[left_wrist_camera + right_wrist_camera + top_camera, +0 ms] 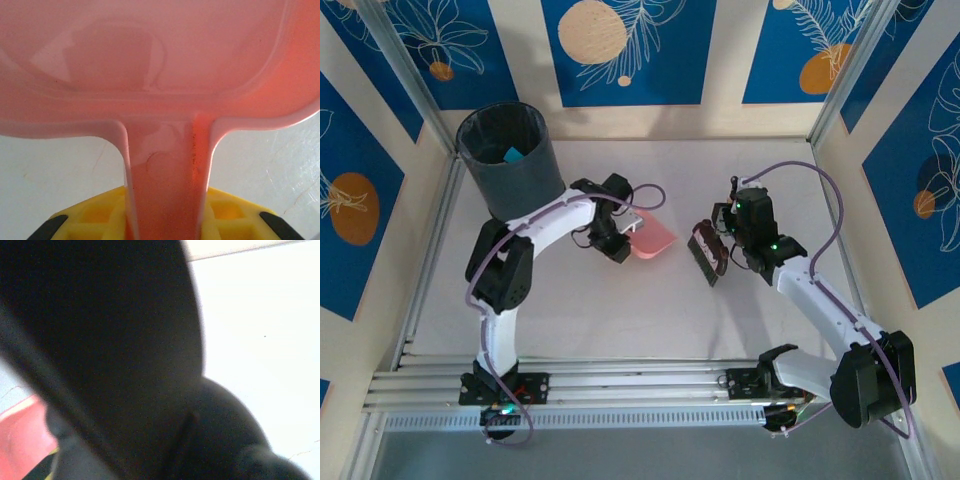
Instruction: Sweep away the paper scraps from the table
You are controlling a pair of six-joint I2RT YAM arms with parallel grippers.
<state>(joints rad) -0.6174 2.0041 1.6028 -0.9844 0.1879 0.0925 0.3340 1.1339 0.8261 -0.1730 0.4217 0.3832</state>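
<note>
The left gripper moves down toward the brush next and releases the dustpan's handle on the tabletop, as the bare patch (674, 251) beside the brush lies below the gripper.
My left gripper (620, 232) is shut on the handle of the pink dustpan (652, 240), which sits at mid table. In the left wrist view the handle (167, 170) runs between my yellow fingers (100, 220), and the pan's inside (150, 45) is bare. Just right of the pan, my right gripper (732, 245) is shut on a small dark brush (707, 255), bristles towards the pan. That brush (110, 340) blocks most of the right wrist view, with a corner of the dustpan (20, 440) at lower left. One teal paper scrap (512, 153) lies inside the bin; other scraps are out of view.
A dark grey bin (510, 165) stands at the back left of the pale table (650, 320). Aluminium rails (620, 385) run along the near edge and the left side. Patterned blue-and-cream walls close in the back and both sides.
</note>
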